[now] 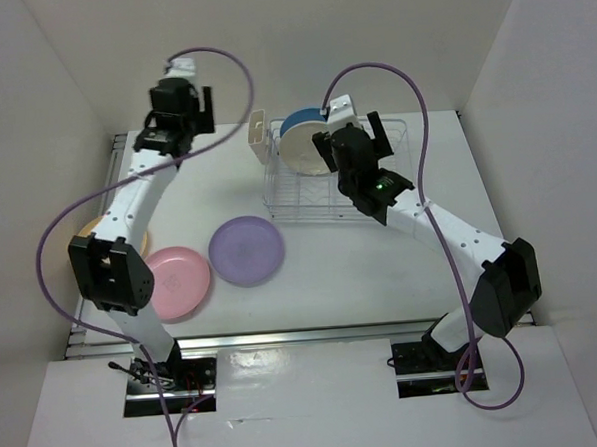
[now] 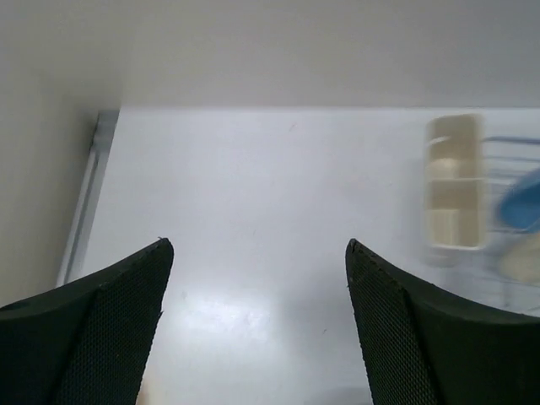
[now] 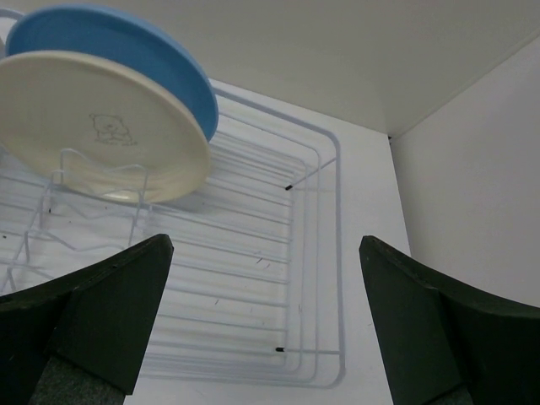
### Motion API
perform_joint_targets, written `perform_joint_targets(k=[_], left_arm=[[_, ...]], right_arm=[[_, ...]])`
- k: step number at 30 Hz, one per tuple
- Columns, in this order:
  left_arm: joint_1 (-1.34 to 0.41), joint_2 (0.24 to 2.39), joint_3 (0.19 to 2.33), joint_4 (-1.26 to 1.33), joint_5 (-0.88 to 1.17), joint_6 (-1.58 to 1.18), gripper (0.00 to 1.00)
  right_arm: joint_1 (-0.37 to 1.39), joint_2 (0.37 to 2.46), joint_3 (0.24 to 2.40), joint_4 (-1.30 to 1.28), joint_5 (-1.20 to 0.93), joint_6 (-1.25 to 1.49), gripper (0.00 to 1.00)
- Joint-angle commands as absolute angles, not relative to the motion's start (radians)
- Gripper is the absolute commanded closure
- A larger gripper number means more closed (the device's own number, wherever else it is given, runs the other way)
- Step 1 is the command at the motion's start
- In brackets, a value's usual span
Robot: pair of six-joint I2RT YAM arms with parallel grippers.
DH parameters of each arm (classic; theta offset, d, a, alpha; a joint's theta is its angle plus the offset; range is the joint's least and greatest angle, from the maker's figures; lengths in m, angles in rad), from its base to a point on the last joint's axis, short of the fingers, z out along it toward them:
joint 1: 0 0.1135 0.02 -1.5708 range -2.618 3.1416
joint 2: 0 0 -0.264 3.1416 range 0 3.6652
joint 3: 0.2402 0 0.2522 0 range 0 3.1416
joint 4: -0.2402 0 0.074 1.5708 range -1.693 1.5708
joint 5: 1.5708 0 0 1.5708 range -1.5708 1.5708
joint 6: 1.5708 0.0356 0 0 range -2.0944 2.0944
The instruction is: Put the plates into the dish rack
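I need to draw my left gripper back and lower it onto the rim of the yellow-orange plate by the pink plate, as it lies unracked below and back.
The wire dish rack [image 1: 363, 205] stands at the back right of the table, with its cream cutlery cup [image 1: 258, 135] at the left end. A blue plate [image 1: 298, 121] and a cream plate [image 1: 303, 151] stand upright in it, side by side; the right wrist view shows both, blue [image 3: 143, 51] and cream [image 3: 101, 126]. The purple plate [image 1: 246, 250] and pink plate [image 1: 178, 282] lie flat on the table. The yellow-orange plate [image 1: 87, 230] is mostly hidden under my left arm. My left gripper [image 1: 182, 107] is open and empty at the back left. My right gripper [image 1: 352, 139] is open and empty above the rack, just right of the cream plate.
White walls close the table in at the back and both sides. A metal rail [image 1: 115, 163] runs along the left edge. In the left wrist view the open gripper [image 2: 257, 246] hangs over bare table, the cup [image 2: 454, 181] to its right. In the right wrist view the gripper [image 3: 266, 243] is over the rack's wires [image 3: 339, 253].
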State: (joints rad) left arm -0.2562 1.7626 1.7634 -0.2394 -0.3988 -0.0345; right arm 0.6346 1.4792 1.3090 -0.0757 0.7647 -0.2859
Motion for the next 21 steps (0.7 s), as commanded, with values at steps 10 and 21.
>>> perform_joint_targets(k=[10,21], left_arm=[[0.299,1.75,1.551,-0.702,-0.184,-0.496,0.16],[0.25,1.969,1.572,-0.81,-0.42,-0.42,0.24]], right_arm=[[0.621,1.399,1.253,-0.037,0.767,-0.268,0.0],[0.591,1.368,1.223,-0.06,0.732,-0.209,0.0]])
